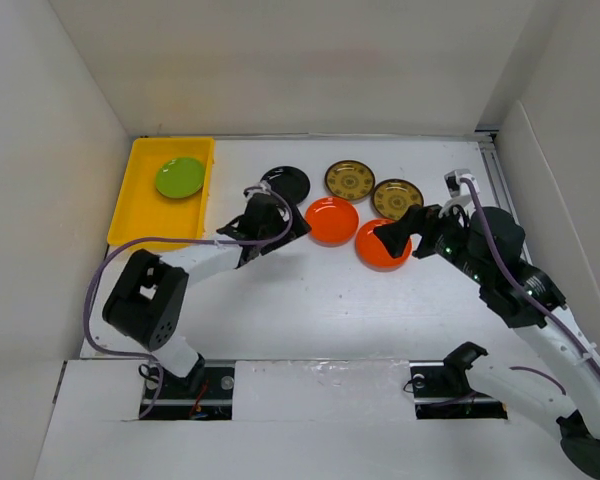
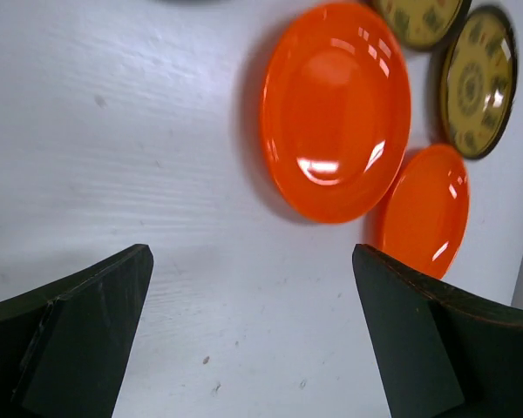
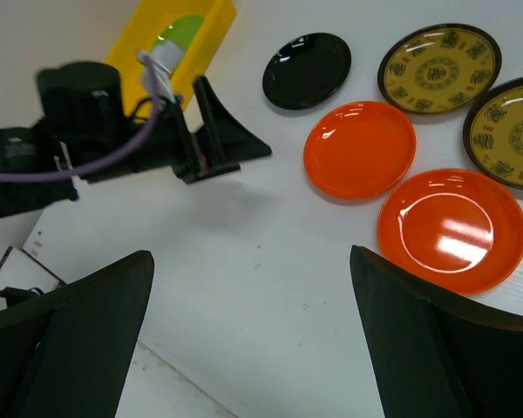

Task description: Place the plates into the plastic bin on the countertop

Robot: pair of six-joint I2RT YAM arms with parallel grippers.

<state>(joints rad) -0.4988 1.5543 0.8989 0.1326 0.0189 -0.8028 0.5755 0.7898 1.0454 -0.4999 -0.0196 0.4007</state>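
Note:
My left gripper is due to go down next toward the near rim of the orange plate beside the black plate (image 1: 292,181), facing the bin (image 1: 140,222).
The yellow bin (image 1: 140,222) stands at the back left and holds the lime green plate (image 1: 180,178). On the white countertop (image 1: 310,300) lie the black plate (image 1: 292,181), two orange plates (image 1: 332,220) (image 1: 382,250) and two olive-gold plates (image 1: 350,180) (image 1: 397,198). My left gripper (image 1: 285,226) is open and empty, low over the table just in front of the black plate; the left wrist view shows bare table between its fingers (image 2: 87,331). My right gripper (image 1: 390,238) is open and empty above the nearer orange plate (image 3: 453,228). The cream and blue-patterned plates are out of view.
White walls enclose the table on the left, back and right. A raised white ledge (image 1: 310,385) with the arm bases runs along the near edge. The left arm (image 1: 195,258) reaches across the table in front of the bin.

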